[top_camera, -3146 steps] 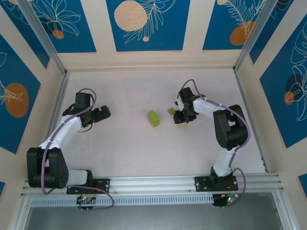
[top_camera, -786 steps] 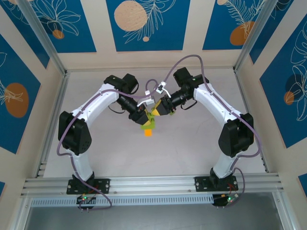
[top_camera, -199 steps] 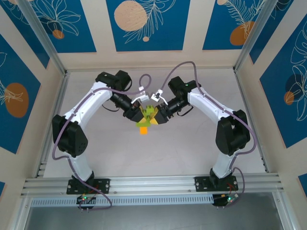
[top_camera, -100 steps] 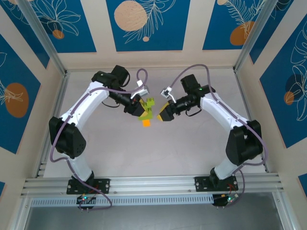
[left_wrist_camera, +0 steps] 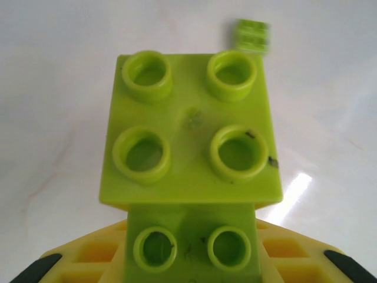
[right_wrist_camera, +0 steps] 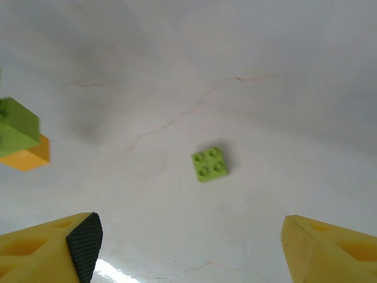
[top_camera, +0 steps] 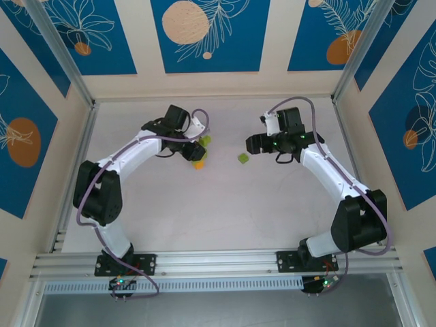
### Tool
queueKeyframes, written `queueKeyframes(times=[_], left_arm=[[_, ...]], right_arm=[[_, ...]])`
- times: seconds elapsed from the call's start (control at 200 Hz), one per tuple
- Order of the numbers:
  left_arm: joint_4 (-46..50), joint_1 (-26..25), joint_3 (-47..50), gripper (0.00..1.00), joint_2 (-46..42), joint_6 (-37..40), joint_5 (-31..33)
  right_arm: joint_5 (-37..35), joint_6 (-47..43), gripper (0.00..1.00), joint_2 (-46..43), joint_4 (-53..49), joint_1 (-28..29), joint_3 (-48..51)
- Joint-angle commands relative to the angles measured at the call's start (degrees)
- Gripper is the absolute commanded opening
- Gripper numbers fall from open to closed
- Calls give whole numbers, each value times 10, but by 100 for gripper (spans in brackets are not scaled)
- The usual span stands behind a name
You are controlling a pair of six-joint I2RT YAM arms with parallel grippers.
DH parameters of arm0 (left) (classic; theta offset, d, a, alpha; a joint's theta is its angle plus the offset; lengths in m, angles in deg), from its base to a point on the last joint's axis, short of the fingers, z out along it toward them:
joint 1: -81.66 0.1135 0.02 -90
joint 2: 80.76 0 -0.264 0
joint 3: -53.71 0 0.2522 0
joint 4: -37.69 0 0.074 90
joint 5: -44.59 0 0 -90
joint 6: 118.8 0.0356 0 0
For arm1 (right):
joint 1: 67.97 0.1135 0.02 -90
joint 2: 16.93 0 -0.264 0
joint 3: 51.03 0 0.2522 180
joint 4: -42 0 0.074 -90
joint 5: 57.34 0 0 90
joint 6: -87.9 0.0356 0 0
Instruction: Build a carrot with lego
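Note:
The carrot (top_camera: 199, 162) is still hanging above the table, so I will lower my left gripper to the bare tabletop beside the loose lime-green square and let go of the carrot.
The carrot (top_camera: 199, 162), a lime-green cluster with an orange brick at its low end, hangs above the table with my left gripper (top_camera: 195, 151) shut on it. In the left wrist view the carrot's green studded bricks (left_wrist_camera: 188, 132) stick out from between the yellow fingers of that gripper (left_wrist_camera: 192, 268). One loose lime-green lego square (top_camera: 242, 158) lies flat on the table, studs up. My right gripper (top_camera: 253, 144) stands open just right of it, holding nothing. The right wrist view has the square (right_wrist_camera: 210, 163) ahead of the open gripper (right_wrist_camera: 188, 250) and the carrot (right_wrist_camera: 19, 134) at the left edge.
The white tabletop (top_camera: 218, 218) is walled by blue-and-cream panels (top_camera: 204, 41) at the back and sides. An aluminium rail (top_camera: 218, 260) runs along the near edge by the arm bases. The loose square also sits far ahead in the left wrist view (left_wrist_camera: 253, 35).
My right gripper has opened, let go of the carrot and drawn back to the right. The left arm has carried the carrot back and to the left. The loose green square is now uncovered.

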Motion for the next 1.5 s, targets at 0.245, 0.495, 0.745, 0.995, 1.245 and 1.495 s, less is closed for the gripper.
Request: queueKeyframes(times=[0.245,0.495,0.745,0.995,1.245,1.495], left_arm=[[-113,-57,46,16,-20,-406,275],[-54,-95,71,17,-32,-553,394],[30,-144,65,20,-9,-632,532],[-2,-146,93,23,12,-663,501],[-14,-148,88,28,29,-658,486],[-31,-149,93,35,39,-656,470]], right_arm=[[-29,38,80,-18,97,12,104],[-23,32,80,-7,139,14,131],[13,-27,80,50,178,24,125],[16,-71,80,160,101,23,17],[-2,-85,77,254,18,24,-83],[-17,-95,75,293,-28,31,-114]])
